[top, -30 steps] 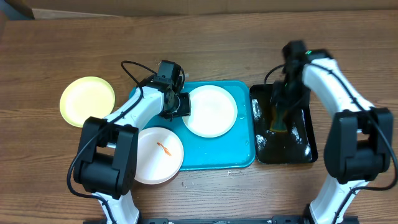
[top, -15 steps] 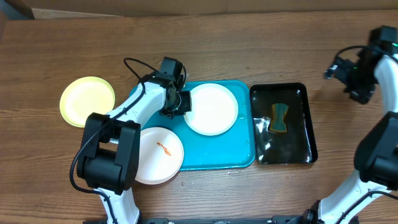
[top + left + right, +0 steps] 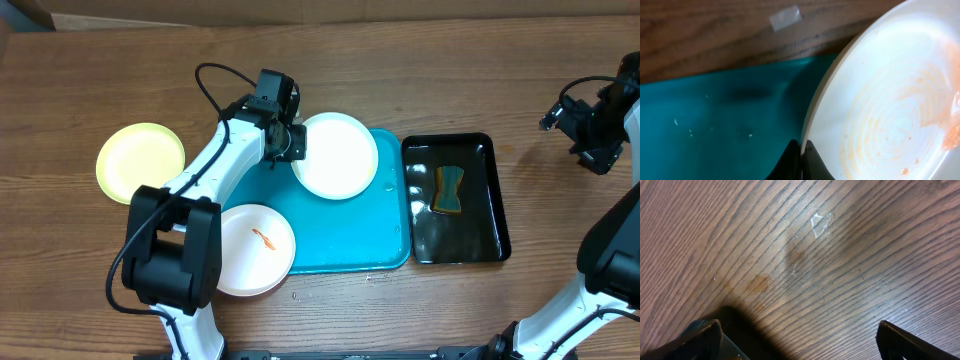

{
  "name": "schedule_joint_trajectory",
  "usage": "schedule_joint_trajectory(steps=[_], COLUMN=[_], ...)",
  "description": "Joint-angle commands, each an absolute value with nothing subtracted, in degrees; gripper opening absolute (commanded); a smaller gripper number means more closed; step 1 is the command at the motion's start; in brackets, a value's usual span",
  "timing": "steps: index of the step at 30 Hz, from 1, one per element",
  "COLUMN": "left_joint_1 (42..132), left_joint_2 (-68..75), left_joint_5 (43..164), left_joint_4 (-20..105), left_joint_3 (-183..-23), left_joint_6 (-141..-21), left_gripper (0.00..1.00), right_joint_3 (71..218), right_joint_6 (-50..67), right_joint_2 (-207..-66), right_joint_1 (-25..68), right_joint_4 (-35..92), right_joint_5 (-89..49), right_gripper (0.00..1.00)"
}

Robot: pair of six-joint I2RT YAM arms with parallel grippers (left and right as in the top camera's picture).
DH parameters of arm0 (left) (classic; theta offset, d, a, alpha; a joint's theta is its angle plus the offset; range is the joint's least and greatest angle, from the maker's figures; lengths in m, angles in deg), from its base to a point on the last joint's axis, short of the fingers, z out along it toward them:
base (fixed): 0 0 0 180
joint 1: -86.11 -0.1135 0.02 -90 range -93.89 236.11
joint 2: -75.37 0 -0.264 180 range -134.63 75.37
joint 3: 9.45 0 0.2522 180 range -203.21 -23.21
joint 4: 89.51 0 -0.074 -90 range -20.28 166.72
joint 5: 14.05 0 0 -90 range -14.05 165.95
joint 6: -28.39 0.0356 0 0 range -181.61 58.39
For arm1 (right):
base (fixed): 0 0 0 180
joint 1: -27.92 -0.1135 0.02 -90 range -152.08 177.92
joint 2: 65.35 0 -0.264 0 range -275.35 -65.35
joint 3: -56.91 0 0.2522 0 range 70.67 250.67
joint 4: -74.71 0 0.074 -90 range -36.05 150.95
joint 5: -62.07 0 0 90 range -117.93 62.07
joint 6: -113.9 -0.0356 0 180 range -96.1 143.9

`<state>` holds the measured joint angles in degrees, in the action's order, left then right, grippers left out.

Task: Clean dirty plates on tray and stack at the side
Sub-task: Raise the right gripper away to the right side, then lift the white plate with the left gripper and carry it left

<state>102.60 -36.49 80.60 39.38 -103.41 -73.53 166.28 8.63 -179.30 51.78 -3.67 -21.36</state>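
I will next lift my left gripper and swing it over the pale yellow plate (image 3: 140, 162) to let go of the white plate's rim, as that yellow plate is to its left in the overhead view.
My left gripper (image 3: 291, 141) is shut on the left rim of a white plate (image 3: 337, 155), which overhangs the far edge of the turquoise tray (image 3: 350, 225). In the left wrist view the black fingertips (image 3: 801, 161) pinch that rim, and the plate (image 3: 890, 100) shows faint orange smears above the tray (image 3: 715, 125). A second white plate (image 3: 255, 250) with an orange smear overlaps the tray's near left corner. A pale yellow plate (image 3: 140, 162) lies on the table at the left. My right gripper (image 3: 592, 130) stands open over bare wood (image 3: 800, 347), holding nothing.
A black tray (image 3: 478, 215) holding liquid and a blue-and-yellow sponge (image 3: 450, 190) sits right of the turquoise tray. A scrap of tape (image 3: 785, 17) lies on the wood beyond the tray. The wooden table (image 3: 400, 70) stretches behind.
My left gripper closed on the white plate's rim and shifted the plate toward the tray's far edge. My right arm pulled away from the sponge in the black tray to the far right and opened.
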Motion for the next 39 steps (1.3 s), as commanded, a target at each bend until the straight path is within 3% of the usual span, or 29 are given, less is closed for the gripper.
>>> schedule_joint_trajectory(steps=[1, 12, 19, 31, 39], left_joint_1=[102.5, 102.8, 108.3, 129.9, 144.6], left_joint_2=[-32.6, -30.7, -25.5, -25.4, -27.4], left_joint_5=[79.4, 79.4, 77.5, 52.2, 23.3], left_joint_4=[40.5, 41.4, 41.4, 46.0, 49.5], left_joint_3=[-105.3, -106.6, -112.2, -114.4, -114.4], left_joint_6=[-70.4, -70.4, -71.6, -70.3, -61.5], left_gripper=[0.04, 0.04, 0.04, 0.04, 0.04], right_joint_3=[167.0, 167.0, 167.0, 167.0, 167.0], right_joint_6=[8.2, 8.2, 8.2, 8.2, 8.2], right_joint_2=[-178.3, -178.3, -178.3, -178.3, -178.3], right_joint_1=[51.7, 51.7, 51.7, 51.7, 51.7], right_joint_4=[-3.6, -3.6, -3.6, -3.6, -3.6], right_joint_5=[-21.0, -21.0, -21.0, -21.0, -21.0], right_gripper=[1.00, 1.00, 1.00, 1.00, 1.00])
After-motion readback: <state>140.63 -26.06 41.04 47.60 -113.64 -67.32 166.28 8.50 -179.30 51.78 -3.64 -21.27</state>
